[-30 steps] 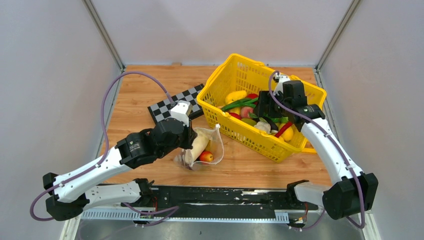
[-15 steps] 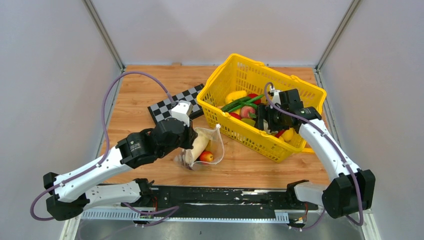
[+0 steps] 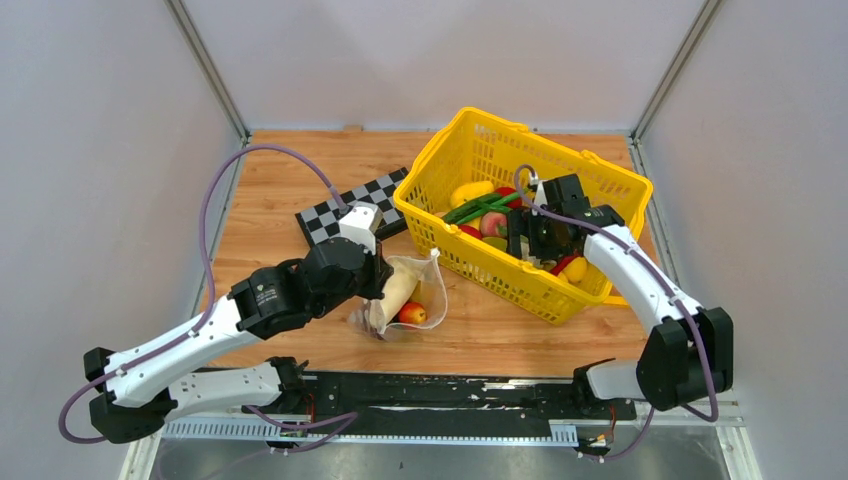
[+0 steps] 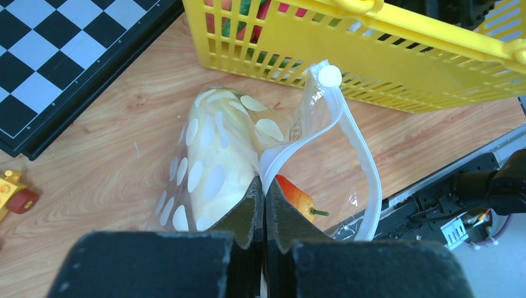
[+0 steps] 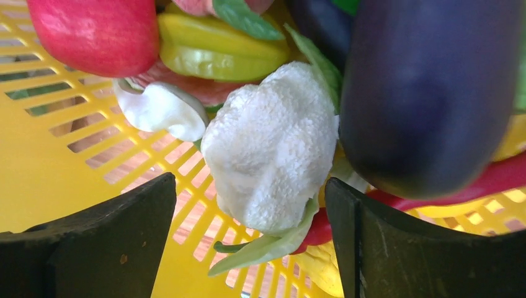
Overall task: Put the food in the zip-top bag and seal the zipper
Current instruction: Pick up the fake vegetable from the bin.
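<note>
The curved white vegetable piece (image 5: 186, 117) lies below my right gripper, to the left in the wrist view, so I will move the gripper past the cauliflower (image 5: 273, 143) and lower onto the white piece.
The zip-top bag (image 3: 405, 290) lies on the table in front of the yellow basket (image 3: 470, 130), its mouth open. My left gripper (image 3: 378, 283) is shut on the bag's mouth edge (image 4: 273, 167), and the white zipper (image 4: 366, 167) loops to the right. Inside the bag are a long cream-white vegetable (image 4: 217, 167) and an orange-red fruit (image 4: 294, 195). My right gripper (image 3: 528, 250) is open down in the basket. Its jaws stand either side of a white cauliflower (image 5: 273, 143) without touching it. A dark purple smooth vegetable (image 5: 428, 93) and a red fruit (image 5: 93, 31) lie close by.
The basket holds several more toy foods, yellow, green and red. A black-and-white checkerboard (image 3: 350, 205) lies left of the basket, behind the bag. A small yellow toy with a red wheel (image 4: 15, 192) sits on the wood near the board. A black rail runs along the near edge.
My right gripper has moved left and lower into the basket, onto the cauliflower. My left gripper and the bag have not moved.
</note>
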### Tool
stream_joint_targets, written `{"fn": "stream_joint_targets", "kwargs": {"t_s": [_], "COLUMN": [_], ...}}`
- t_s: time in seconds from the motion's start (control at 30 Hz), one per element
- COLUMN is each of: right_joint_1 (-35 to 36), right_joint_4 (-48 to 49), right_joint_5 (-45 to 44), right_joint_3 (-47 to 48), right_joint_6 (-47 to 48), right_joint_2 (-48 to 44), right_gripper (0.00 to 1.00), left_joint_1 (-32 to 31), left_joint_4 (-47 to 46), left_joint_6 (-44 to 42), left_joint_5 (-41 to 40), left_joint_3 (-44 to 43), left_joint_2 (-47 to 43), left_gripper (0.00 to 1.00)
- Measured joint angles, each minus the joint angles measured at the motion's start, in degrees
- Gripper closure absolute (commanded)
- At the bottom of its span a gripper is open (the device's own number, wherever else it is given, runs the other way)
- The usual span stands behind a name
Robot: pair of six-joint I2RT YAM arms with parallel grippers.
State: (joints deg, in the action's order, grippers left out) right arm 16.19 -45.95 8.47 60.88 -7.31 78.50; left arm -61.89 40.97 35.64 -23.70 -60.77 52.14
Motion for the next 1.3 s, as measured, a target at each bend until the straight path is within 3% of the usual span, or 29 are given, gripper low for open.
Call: {"fn": "stream_joint_targets", "kwargs": {"t_s": [0.2,0.43,0.6,0.7,0.83,1.1,1.3], "right_joint_1": [0.1,0.0,0.2,0.1,0.2,0.2,0.4], "right_joint_4": [0.6,6.4,7.7,5.3,2.8,0.8,1.4], "right_joint_5": [-3.6,10.0,19.5,23.5,22.8,22.8,23.1], "right_joint_3": [1.6,1.6,4.6,8.7,11.6,12.9,13.6], "right_joint_6": [-0.6,0.1,3.2,6.6,9.8,12.5,13.7], "right_joint_2": [-3.5,-10.2,-0.4,9.2,16.5,21.2,23.9], "right_gripper": [0.11,0.32,0.38,0.33,0.30,0.29,0.44], "left_joint_1": [0.0,0.0,0.0,0.0,0.0,0.0,0.0], "left_joint_4": [0.0,-0.1,-0.1,-0.2,-0.3,-0.2,-0.3], "left_joint_6": [0.0,0.0,0.0,0.0,0.1,0.0,0.0], "left_joint_5": [0.0,0.1,0.3,0.4,0.5,0.5,0.5], "left_joint_3": [0.0,0.3,0.3,0.5,0.5,0.5,0.6], "left_joint_2": [0.0,0.0,0.0,0.0,-0.2,-0.5,-0.4], "left_gripper": [1.00,1.00,1.00,1.00,1.00,1.00,1.00]}}
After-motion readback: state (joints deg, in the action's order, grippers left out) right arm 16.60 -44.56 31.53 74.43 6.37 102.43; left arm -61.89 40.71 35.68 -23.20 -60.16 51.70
